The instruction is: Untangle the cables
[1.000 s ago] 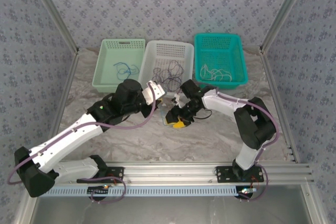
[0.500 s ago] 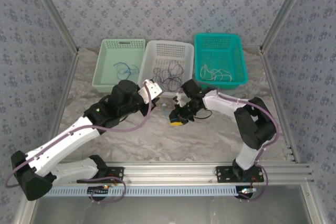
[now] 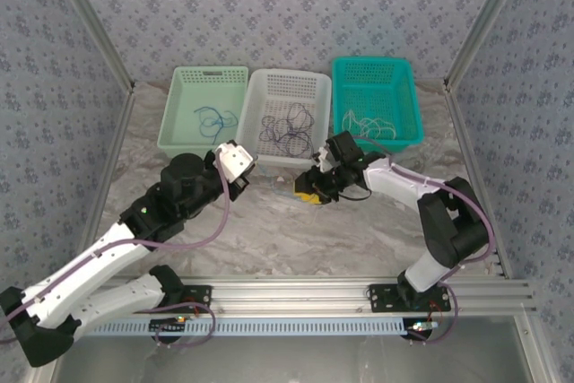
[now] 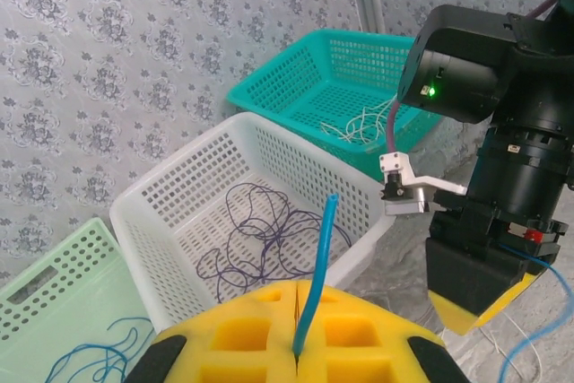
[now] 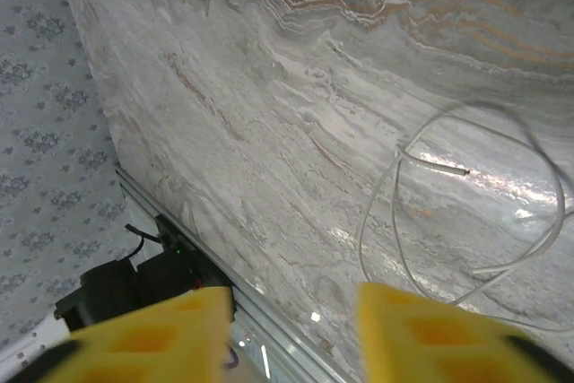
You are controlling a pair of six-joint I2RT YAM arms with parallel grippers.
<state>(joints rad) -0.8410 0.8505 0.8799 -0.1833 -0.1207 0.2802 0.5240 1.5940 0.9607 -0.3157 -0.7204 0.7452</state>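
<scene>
My left gripper carries the blue cable's end outward over the light green basket (image 3: 204, 112) (image 4: 85, 316) next and lowers to release it, since that basket already holds a blue cable.
My left gripper (image 4: 297, 309) is shut on the end of a blue cable (image 4: 318, 248), which sticks up from between the yellow pads. In the top view this gripper (image 3: 235, 161) hovers in front of the white basket (image 3: 269, 87). My right gripper (image 3: 309, 191) hangs over the table just right of it, and its yellow pads stand apart with nothing between them (image 5: 291, 329). A whitish cable (image 5: 435, 162) lies looped on the marble under it. Dark purple cables (image 4: 260, 239) lie in the white basket.
Three baskets line the back: a light green one (image 3: 184, 87) holding a blue cable, the white one, and a teal one (image 3: 408, 105) holding whitish cables (image 4: 359, 123). The aluminium rail (image 3: 296, 293) runs along the near edge. Patterned walls close in both sides.
My left arm has drawn back to the left and toward the near edge, still pinching the blue cable. The right gripper has shifted slightly right and toward the baskets.
</scene>
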